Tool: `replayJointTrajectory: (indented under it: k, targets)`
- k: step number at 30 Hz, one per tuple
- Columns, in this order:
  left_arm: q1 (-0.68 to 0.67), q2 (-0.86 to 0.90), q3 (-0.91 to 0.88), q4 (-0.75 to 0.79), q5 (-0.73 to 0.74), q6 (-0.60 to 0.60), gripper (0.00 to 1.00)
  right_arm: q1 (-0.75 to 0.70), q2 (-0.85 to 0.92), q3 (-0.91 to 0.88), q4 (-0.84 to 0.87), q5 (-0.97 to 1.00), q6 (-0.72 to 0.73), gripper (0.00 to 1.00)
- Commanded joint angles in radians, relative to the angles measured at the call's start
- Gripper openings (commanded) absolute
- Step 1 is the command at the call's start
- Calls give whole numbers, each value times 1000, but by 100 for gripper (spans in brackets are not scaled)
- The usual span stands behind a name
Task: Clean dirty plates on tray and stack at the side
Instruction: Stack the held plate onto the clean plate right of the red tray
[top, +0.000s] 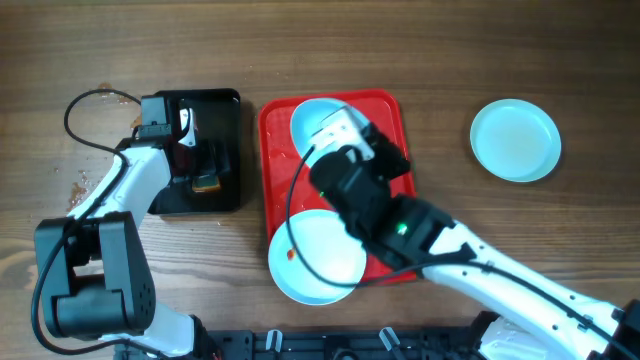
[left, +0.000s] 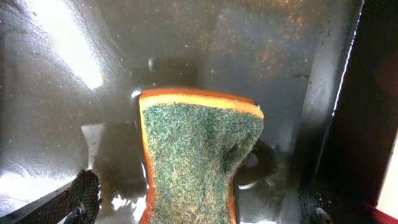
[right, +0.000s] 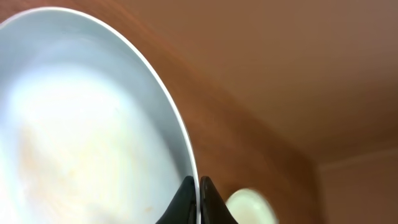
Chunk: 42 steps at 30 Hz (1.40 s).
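Note:
The third plate (top: 515, 140) (right: 250, 207) lies off the tray, so I will swing my right gripper to the right in the overhead view, lower the held plate onto that third one and release it.
The red tray (top: 385, 108) lies mid-table. One pale blue plate (top: 308, 122) sits at its far end, partly under my right arm. My right gripper (right: 199, 186) is shut on this plate's rim (right: 93, 112); the gripper is hidden under the wrist in the overhead view. A second plate (top: 320, 262) with an orange stain (top: 291, 253) overhangs the tray's near edge. A third plate (top: 515, 140) lies on the table at the right and also shows in the right wrist view (right: 249, 205). My left gripper (top: 203, 160) is open around an orange sponge with a green scouring face (left: 196, 155); both fingers (left: 84, 194) stand clear of it.
A smaller black tray (top: 225, 105) left of the red tray holds the sponge (top: 207, 182) and looks wet in the left wrist view (left: 261, 56). My right arm (top: 470, 265) crosses the red tray's near right corner. A black cable (top: 85, 100) loops at the far left.

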<state>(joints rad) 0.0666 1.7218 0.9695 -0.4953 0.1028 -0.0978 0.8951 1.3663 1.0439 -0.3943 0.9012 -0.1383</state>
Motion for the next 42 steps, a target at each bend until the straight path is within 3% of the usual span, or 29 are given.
replayJointTrajectory:
  k: [1,5,12,15,19,30,34,39,42]
  targets:
    - [-1,-18,-4,3,9,16,100,-138,-47,17,-40,-187,272,4]
    - [-1,-18,-4,3,8,16,100,-347,-115,17,-63,-411,378,5]
    - [-1,-18,-4,3,8,16,100,-840,-124,16,-129,-771,542,4]
    - [-1,-18,-4,3,8,16,100,-1104,-87,14,-143,-851,645,4]
    - [-1,-18,-4,3,9,16,100,-1288,-13,14,-144,-851,692,4]
    - [-1,-18,-4,3,8,16,100,-1360,269,14,-137,-813,687,6]
    - [-1,-18,-4,3,8,16,100,-1359,258,16,-133,-925,595,49]
    - [-1,-18,-4,3,8,16,100,-1312,148,16,-218,-1353,446,49]
    - [-1,-18,-4,3,8,16,100,-1188,57,16,-320,-1435,346,50]
